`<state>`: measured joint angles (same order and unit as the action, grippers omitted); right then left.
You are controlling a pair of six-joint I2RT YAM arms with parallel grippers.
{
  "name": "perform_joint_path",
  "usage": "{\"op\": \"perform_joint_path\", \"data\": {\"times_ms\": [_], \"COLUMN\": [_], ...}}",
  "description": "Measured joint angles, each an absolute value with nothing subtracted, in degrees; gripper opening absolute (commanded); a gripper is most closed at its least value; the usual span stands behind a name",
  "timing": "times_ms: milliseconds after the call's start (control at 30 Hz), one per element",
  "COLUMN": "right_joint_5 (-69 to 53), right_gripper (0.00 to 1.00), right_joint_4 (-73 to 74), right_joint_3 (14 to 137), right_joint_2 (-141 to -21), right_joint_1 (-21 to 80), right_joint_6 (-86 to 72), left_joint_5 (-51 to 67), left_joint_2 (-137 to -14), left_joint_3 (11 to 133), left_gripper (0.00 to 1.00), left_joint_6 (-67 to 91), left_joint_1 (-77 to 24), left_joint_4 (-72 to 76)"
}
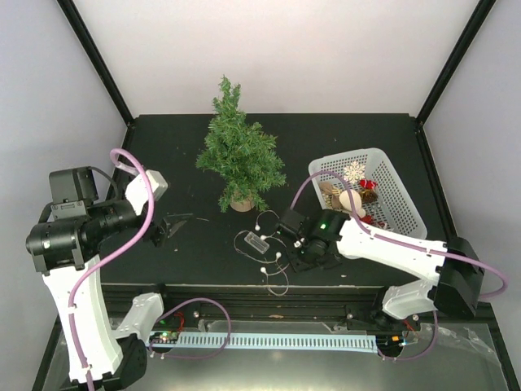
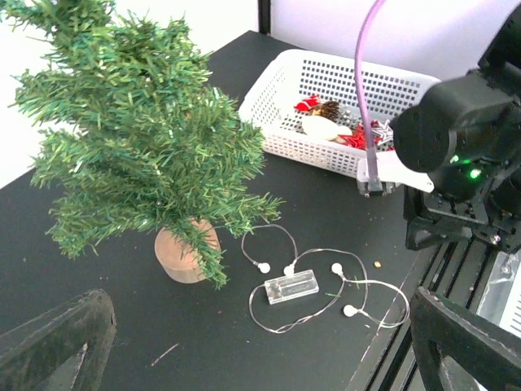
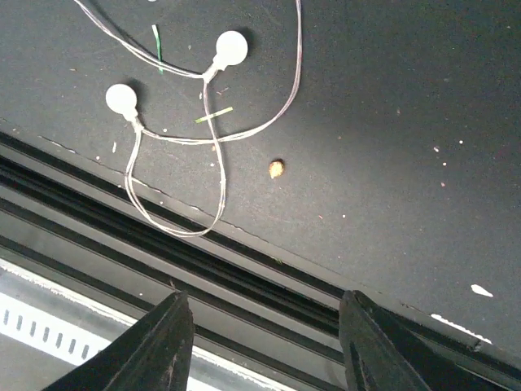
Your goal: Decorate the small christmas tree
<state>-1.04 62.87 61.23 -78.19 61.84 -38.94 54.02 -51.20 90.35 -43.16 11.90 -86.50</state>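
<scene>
I will next lower my right gripper and move it to the left in the top view, onto the thin wire (image 1: 286, 278) (image 3: 222, 176) between the two white bulbs nearest the table edge, where it is bare.
The small christmas tree (image 1: 238, 155) stands upright on its light-wood stump (image 1: 241, 204) at the table's back middle; it also fills the left of the left wrist view (image 2: 138, 138). A thin wire string of white bulbs with a clear battery box (image 1: 259, 243) lies on the black table in front of the tree, and also shows in the left wrist view (image 2: 293, 287). My left gripper (image 1: 175, 224) is open and empty, left of the string, pointing at it. My right gripper (image 1: 295, 259) is open and empty, just right of the string, above the wire loop (image 3: 175, 224) at the table's front edge.
A white basket (image 1: 404, 199) stands at the right; it holds a white snowflake (image 1: 352, 171), a cream ball (image 1: 350, 201), a pine cone and red ornaments. The black rail (image 3: 244, 269) runs along the table's front edge. A small crumb (image 3: 277, 168) lies near the wire.
</scene>
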Motion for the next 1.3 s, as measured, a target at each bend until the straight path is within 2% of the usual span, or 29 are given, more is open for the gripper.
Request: {"op": "perform_joint_path", "data": {"times_ms": [167, 400, 800, 967, 1167, 1300], "right_joint_5": [-0.82, -1.48, -2.44, -3.33, -4.97, -5.76], "right_gripper": [0.53, 0.53, 0.53, 0.50, 0.41, 0.40], "right_joint_4": [59.81, 55.11, 49.56, 47.64, 43.79, 41.93], "right_joint_3": [60.93, 60.75, 56.90, 55.51, 52.71, 51.44], "right_joint_2": [-81.54, -92.42, -92.66, -92.44, -93.23, -93.56], "right_joint_1": [61.84, 61.84, 61.84, 61.84, 61.84, 61.82], "right_joint_6": [-37.85, -35.94, -36.36, -36.62, -37.69, -38.68], "left_joint_5": [52.38, 51.62, 54.11, 54.22, 54.24, 54.30], "left_joint_2": [-53.10, -51.11, -53.19, -55.68, -54.81, -54.35], "left_joint_3": [91.18, 87.18, 85.65, 85.01, 83.31, 82.30], "left_gripper": [0.99, 0.99, 0.99, 0.99, 0.99, 0.99], "left_joint_6": [-37.08, -29.17, -23.81, -22.37, -21.61, -21.56], "left_joint_1": [11.86, 11.86, 11.86, 11.86, 11.86, 11.64], "left_joint_4": [-84.36, -79.22, -76.40, -74.96, -74.46, -74.48]}}
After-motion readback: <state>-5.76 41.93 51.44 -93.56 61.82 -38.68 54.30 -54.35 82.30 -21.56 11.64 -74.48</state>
